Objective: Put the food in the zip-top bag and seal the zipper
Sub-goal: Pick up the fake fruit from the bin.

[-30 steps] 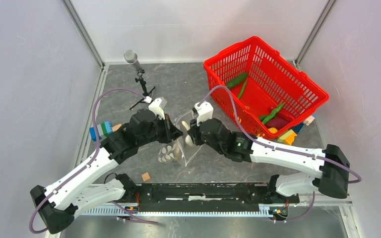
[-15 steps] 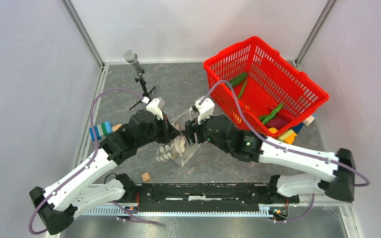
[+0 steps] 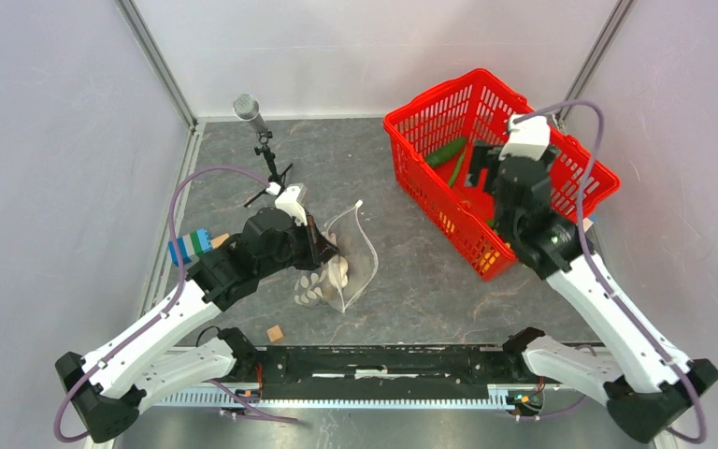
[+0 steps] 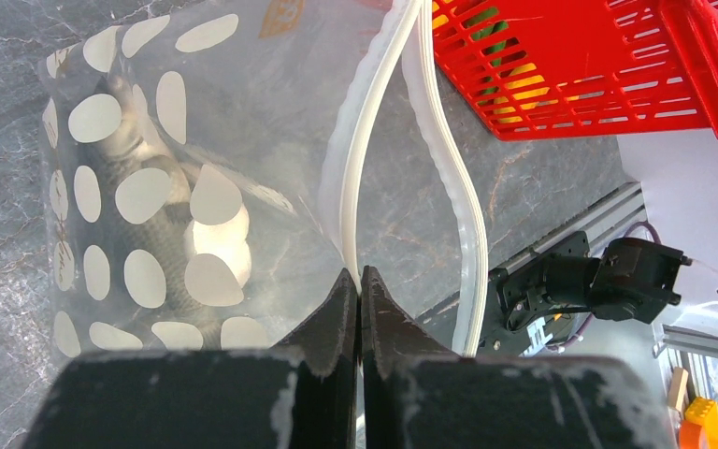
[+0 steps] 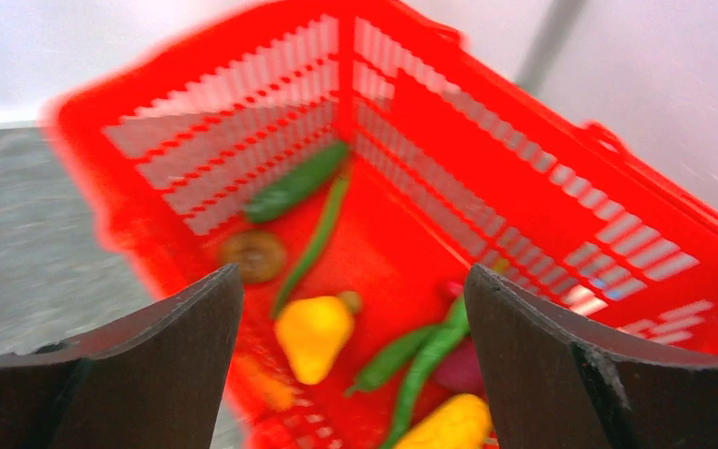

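The robot's right gripper will next tilt down and lower its fingers astride the rounded yellow piece beside the basket's side nearest the bag.
The zip-top bag [image 3: 344, 271] [image 4: 150, 178], clear with white dots, lies at the table's middle-left. Pale, cream-coloured lumps [image 4: 150, 248] show inside it. My left gripper [image 3: 323, 251] [image 4: 356, 277] is shut on the white zipper [image 4: 374, 140] strip at the bag's mouth, and the other strip bows away to the right. My right gripper [image 3: 488, 178] [image 5: 353, 273] hangs open over the red basket [image 3: 575, 161] [image 5: 542, 103], holding nothing. Below it lie a yellow piece [image 5: 313, 332], green pods [image 5: 421, 351], a brown lump [image 5: 254, 255] and a magenta aubergine [image 5: 463, 367]. That view is blurred.
A microphone on a small tripod [image 3: 258, 126] stands at the back left. Blue-green blocks [image 3: 192, 245] sit by the left arm, and a wooden cube [image 3: 276, 333] lies near the front rail. More coloured blocks [image 3: 542, 258] lie under the basket's near right side.
My right gripper has left the bag's mouth, swung right and back to above the basket, and opened wide. The left gripper keeps its hold on the zipper.
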Available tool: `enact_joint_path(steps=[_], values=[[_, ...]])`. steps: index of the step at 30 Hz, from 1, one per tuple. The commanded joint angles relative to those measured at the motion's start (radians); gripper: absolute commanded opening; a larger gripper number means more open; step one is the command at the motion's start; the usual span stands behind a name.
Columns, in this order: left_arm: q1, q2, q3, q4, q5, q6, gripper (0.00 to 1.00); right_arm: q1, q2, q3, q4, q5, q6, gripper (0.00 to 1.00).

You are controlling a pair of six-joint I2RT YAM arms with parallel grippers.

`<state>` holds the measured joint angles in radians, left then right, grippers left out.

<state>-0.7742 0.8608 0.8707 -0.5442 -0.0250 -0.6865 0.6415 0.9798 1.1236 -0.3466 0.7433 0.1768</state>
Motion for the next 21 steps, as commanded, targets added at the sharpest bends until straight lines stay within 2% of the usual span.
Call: enact_joint_path(steps=[1,5,8,12,16,21], values=[[0.001,-0.019,0.007,0.032,0.002,0.029,0.02,-0.274,0.128,0.014,-0.101,-0.234,0.004,0.93],[0.001,-0.023,0.001,0.033,0.007,0.029,0.02,-0.432,0.265,-0.023,-0.047,-0.556,0.008,0.92],[0.001,-0.028,-0.004,0.033,0.01,0.03,0.02,-0.488,0.391,-0.005,-0.012,-0.812,-0.02,0.98],[0.001,-0.03,-0.005,0.03,0.01,0.034,0.02,-0.499,0.521,0.023,0.018,-0.893,-0.045,0.98],[0.002,-0.034,-0.011,0.029,0.007,0.035,0.02,-0.498,0.686,0.105,-0.06,-0.965,-0.072,0.98],[0.001,-0.032,-0.012,0.029,0.002,0.039,0.02,-0.499,0.764,0.086,-0.041,-1.013,-0.086,0.98]])
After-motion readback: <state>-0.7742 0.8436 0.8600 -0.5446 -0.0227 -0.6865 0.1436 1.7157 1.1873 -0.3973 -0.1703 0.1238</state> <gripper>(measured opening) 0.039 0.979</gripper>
